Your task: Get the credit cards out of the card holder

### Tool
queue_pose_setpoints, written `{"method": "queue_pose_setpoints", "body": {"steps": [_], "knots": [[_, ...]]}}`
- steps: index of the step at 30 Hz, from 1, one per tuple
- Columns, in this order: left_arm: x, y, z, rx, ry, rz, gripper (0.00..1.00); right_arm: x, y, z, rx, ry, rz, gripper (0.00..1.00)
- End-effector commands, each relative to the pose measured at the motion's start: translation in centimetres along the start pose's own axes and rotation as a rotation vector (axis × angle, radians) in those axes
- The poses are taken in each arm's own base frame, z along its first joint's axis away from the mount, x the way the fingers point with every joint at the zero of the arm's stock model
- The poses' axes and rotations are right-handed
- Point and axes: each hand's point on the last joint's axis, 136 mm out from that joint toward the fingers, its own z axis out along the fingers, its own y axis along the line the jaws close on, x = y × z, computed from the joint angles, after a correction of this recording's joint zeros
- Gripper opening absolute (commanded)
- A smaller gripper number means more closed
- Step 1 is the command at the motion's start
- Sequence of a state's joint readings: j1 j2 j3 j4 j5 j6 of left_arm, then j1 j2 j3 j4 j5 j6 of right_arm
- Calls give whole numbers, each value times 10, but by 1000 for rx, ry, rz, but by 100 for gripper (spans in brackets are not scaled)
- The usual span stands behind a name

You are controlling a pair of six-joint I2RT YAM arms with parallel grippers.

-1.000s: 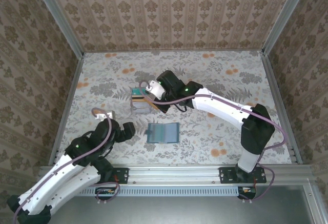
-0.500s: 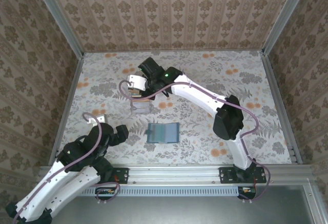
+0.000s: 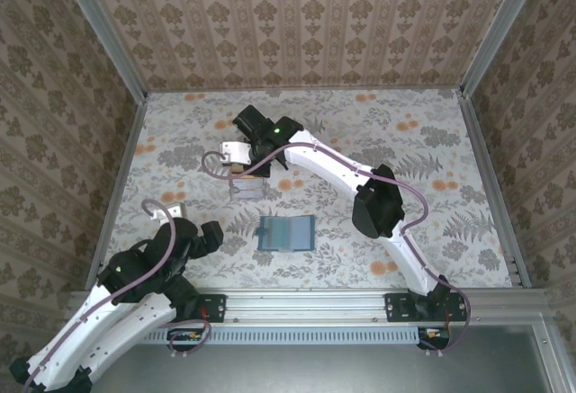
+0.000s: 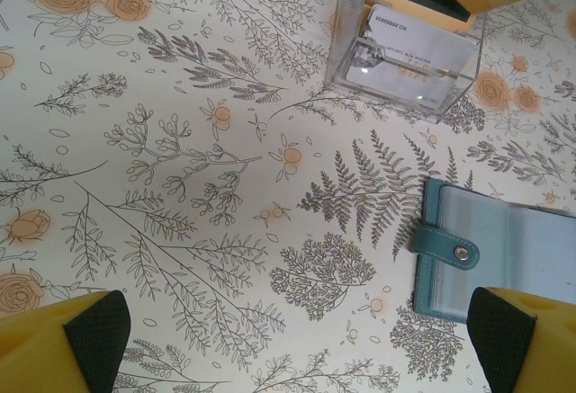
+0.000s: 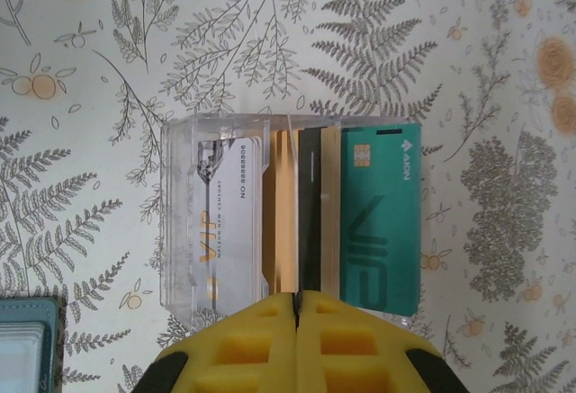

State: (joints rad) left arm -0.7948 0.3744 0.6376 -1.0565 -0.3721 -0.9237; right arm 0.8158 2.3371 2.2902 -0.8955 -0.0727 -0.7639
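Note:
I will next lower the orange credit card into the middle slot of the clear tray below my right gripper, between the white card and the teal-green card, and let go of it.
The card holder [image 3: 286,232] lies open on the flowered cloth, teal outside with blue-grey sleeves, its snap tab [image 4: 445,247] facing left. My right gripper [image 5: 297,299] is shut on an orange credit card with a dark stripe [image 5: 306,204], held tilted just above a clear tray [image 5: 211,141]. A teal-green credit card [image 5: 378,222] rests in the tray's back part. In the top view the right gripper [image 3: 241,154] hangs over that tray [image 3: 247,188]. My left gripper [image 4: 301,339] is open over bare cloth, left of the card holder [image 4: 513,249].
A white VIP card [image 5: 225,213] stands in the tray's front part. The tray [image 4: 405,51] sits beyond the card holder, left of centre. Metal rails and patterned walls [image 3: 117,168] close in the table on three sides.
The right arm has swung left and its gripper has shifted left over the tray with the orange card. The left arm has drawn back a little toward the near left corner.

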Motion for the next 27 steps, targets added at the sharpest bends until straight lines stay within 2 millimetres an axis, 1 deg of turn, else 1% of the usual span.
{"method": "queue_pose_setpoints", "body": {"steps": [1,10,18,19,20,21,23,25,27], "knots": [[-7,4,-7,-8,-29,-25,100,4,4,4,-12,34,-26,0],[-6,3,-6,-4,-24,-25,100,16,5,20,-31,72,-8,0],[-5,2,-6,1,-21,-25,100,20,3,30,-36,79,14,0],[-6,2,-6,-1,-21,-26,100,20,2,32,-31,81,16,11],[-6,2,-6,-1,-21,-25,100,20,-1,32,-18,80,24,27],[-5,2,-6,0,-20,-25,100,19,-4,33,-3,80,34,31],[-5,2,-6,-1,-21,-26,100,17,-6,32,2,70,42,30],[-6,2,-6,1,-22,-25,100,13,-9,30,12,57,50,26],[-6,2,-6,0,-22,-24,100,13,-10,29,16,53,51,25]]}}
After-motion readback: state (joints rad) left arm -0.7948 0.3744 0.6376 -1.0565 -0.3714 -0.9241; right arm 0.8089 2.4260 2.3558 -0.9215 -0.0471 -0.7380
